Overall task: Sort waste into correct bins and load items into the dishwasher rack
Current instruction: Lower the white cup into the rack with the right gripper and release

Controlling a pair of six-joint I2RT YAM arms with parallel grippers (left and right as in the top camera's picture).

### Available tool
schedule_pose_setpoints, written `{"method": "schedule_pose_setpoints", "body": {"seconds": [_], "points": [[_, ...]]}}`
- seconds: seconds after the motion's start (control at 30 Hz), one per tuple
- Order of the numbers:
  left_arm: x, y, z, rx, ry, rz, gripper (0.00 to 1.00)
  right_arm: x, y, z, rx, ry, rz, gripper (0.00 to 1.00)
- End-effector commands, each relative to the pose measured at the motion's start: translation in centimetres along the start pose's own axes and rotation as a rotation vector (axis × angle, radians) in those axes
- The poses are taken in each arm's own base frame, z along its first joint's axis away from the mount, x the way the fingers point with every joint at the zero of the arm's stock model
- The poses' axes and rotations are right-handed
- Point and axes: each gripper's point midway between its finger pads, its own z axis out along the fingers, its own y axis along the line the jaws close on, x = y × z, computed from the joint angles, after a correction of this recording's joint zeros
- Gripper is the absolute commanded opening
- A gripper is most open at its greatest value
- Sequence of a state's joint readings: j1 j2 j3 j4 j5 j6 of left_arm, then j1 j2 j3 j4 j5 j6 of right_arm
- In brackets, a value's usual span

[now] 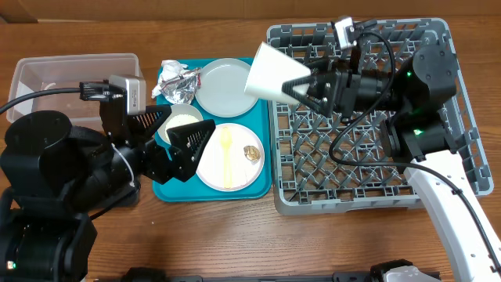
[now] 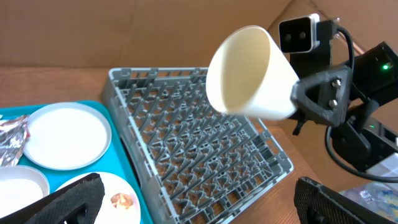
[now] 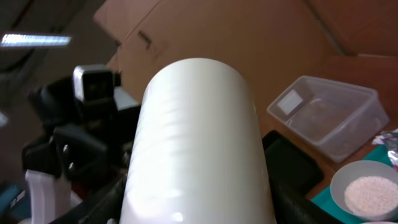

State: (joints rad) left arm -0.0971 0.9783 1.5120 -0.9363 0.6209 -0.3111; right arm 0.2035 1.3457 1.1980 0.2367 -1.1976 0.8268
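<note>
The right gripper swings to the right in the overhead view next, tilts downward and lowers the white cup onto the rack's near wires [image 1: 349, 166], which stand empty.
My right gripper [image 1: 304, 84] is shut on the white cup [image 1: 270, 70] and holds it on its side in the air over the left edge of the grey dishwasher rack [image 1: 368, 188]. The cup fills the right wrist view [image 3: 199, 137] and shows in the left wrist view [image 2: 249, 71]. My left gripper [image 1: 186, 139] is open and empty above the teal tray [image 1: 168, 192]. On that tray lie the foil wrapper [image 1: 178, 82], the pale grey plate [image 1: 223, 86], the small bowl of rice [image 1: 182, 122], and the whitish-pink plate [image 1: 215, 168] carrying a yellow utensil [image 1: 227, 153] and the brown morsel [image 1: 251, 153]. A crumpled white napkin lies by the foil wrapper.
The clear tub [image 1: 70, 70] stands at the far left, partly behind the left arm. A black tray [image 3: 292, 163] shows beside it in the right wrist view. The rack [image 2: 199, 143] holds nothing. Bare wood table lies along the front edge.
</note>
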Motion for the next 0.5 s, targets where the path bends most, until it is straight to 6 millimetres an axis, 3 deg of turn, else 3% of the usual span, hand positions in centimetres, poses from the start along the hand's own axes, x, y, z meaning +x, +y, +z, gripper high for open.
{"method": "schedule_pose_setpoints", "body": {"seconds": [0.0, 0.17, 0.2, 0.27, 0.37, 0.47], "points": [[-0.7, 0.3, -0.4, -0.030, -0.024, 0.026, 1.00, -2.1, -2.3, -0.4, 0.158, -0.127, -0.030, 0.43], [-0.6, 0.3, -0.4, -0.030, -0.024, 0.026, 1.00, -1.7, -9.5, -2.8, 0.525, -0.196, -0.016, 0.43], [-0.6, 0.3, -0.4, -0.031, -0.023, 0.026, 1.00, -1.4, -11.3, -4.1, 0.646, -0.204, -0.017, 0.43], [-0.6, 0.3, -0.4, -0.032, -0.020, 0.024, 1.00, -0.5, -15.1, -8.7, 1.001, -0.192, -0.030, 0.43], [-0.5, 0.4, -0.4, -0.036, -0.018, 0.029, 1.00, 0.0, -16.3, -14.1, 1.337, -0.158, -0.053, 0.43], [-0.6, 0.7, -0.4, -0.054, -0.024, 0.029, 1.00, 0.1, -15.5, -17.8, 1.546, -0.137, -0.050, 0.43]]}}
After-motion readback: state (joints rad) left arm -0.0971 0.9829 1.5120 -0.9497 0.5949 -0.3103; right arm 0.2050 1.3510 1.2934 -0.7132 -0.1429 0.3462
